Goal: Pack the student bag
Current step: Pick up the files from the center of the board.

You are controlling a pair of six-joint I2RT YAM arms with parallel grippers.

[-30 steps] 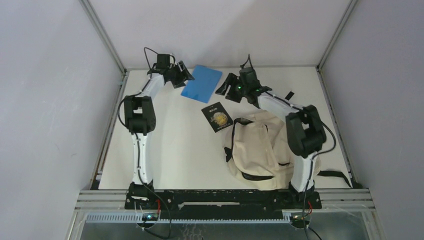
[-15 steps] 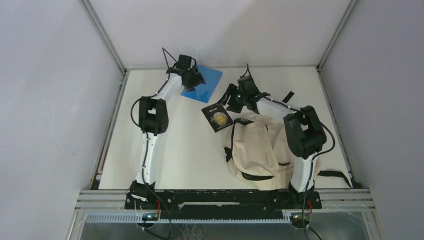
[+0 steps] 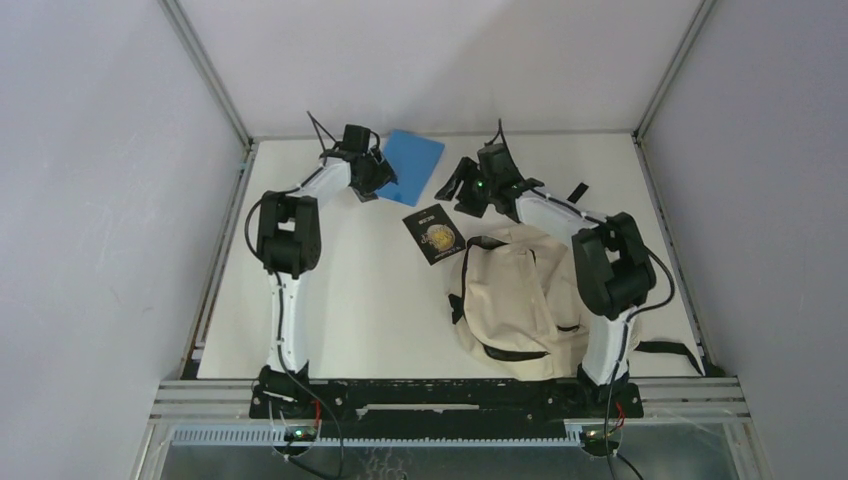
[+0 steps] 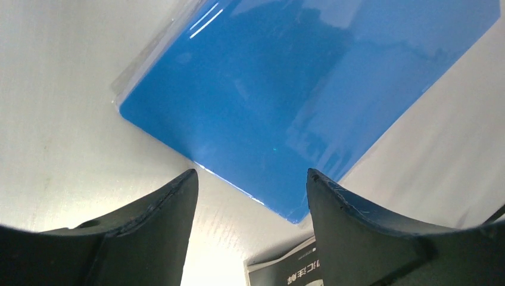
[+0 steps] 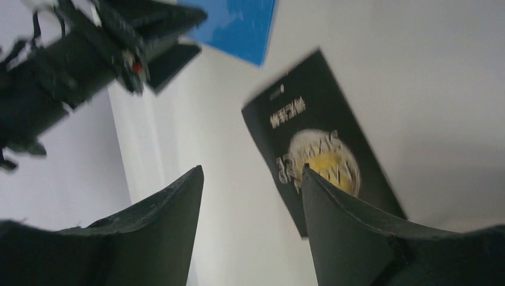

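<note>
The blue folder's bag-side edge is below my right gripper and to its left in the top view, so I will next move my right gripper across and down onto it.
The cream student bag (image 3: 520, 300) with black straps lies at the right of the table, under my right arm. A blue flat folder (image 3: 412, 163) lies at the back middle; it fills the left wrist view (image 4: 309, 89). A black booklet with a gold emblem (image 3: 433, 235) lies between folder and bag, and shows in the right wrist view (image 5: 324, 164). My left gripper (image 3: 372, 180) is open and empty just above the folder's near-left corner (image 4: 250, 179). My right gripper (image 3: 462, 190) is open and empty, hovering behind the booklet (image 5: 250, 176).
White table (image 3: 350, 300) bounded by metal frame rails and grey walls. A loose black strap (image 3: 670, 350) trails from the bag toward the right front edge. A small black strap end (image 3: 578, 190) lies at the back right.
My left gripper swung right over the folder, then drew back left to its near-left corner. My right gripper dipped toward the booklet and bag, then lifted slightly back. Both stayed open.
</note>
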